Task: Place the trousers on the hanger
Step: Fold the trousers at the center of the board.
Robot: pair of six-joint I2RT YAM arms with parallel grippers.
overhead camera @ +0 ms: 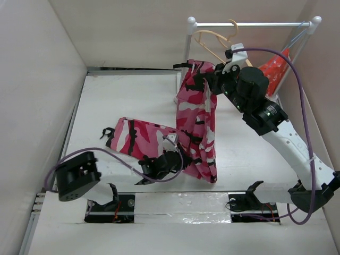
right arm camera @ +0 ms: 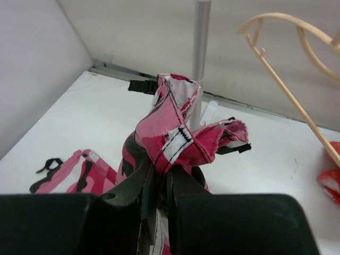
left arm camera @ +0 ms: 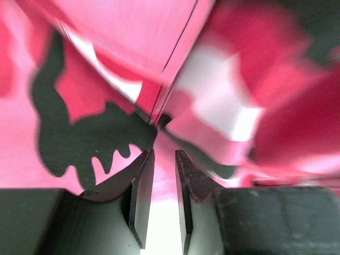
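The trousers' waistband goes left in the top view and down next, and my right gripper releases it over one trouser leg's strapped end, as that leg lies flat that way.
The camouflage trousers [overhead camera: 199, 122] hang from my right gripper [overhead camera: 206, 82], which is shut on a bunched waistband end [right arm camera: 175, 133] and holds it up by the rail's left post. One leg lies flat on the table toward the left. The pale wooden hanger [overhead camera: 212, 42] hangs on the rail just right of and above the held cloth; it shows in the right wrist view [right arm camera: 297, 48]. My left gripper [overhead camera: 171, 159] sits low at the trousers' fold. Its jaws [left arm camera: 163, 154] stand a narrow gap apart, with nothing between them.
A white metal rail [overhead camera: 249, 24] with ball-topped posts stands at the back right; its left post [right arm camera: 201, 53] is right behind the held cloth. A red-orange cloth [overhead camera: 275, 66] hangs by the rail's right post. White walls enclose the table.
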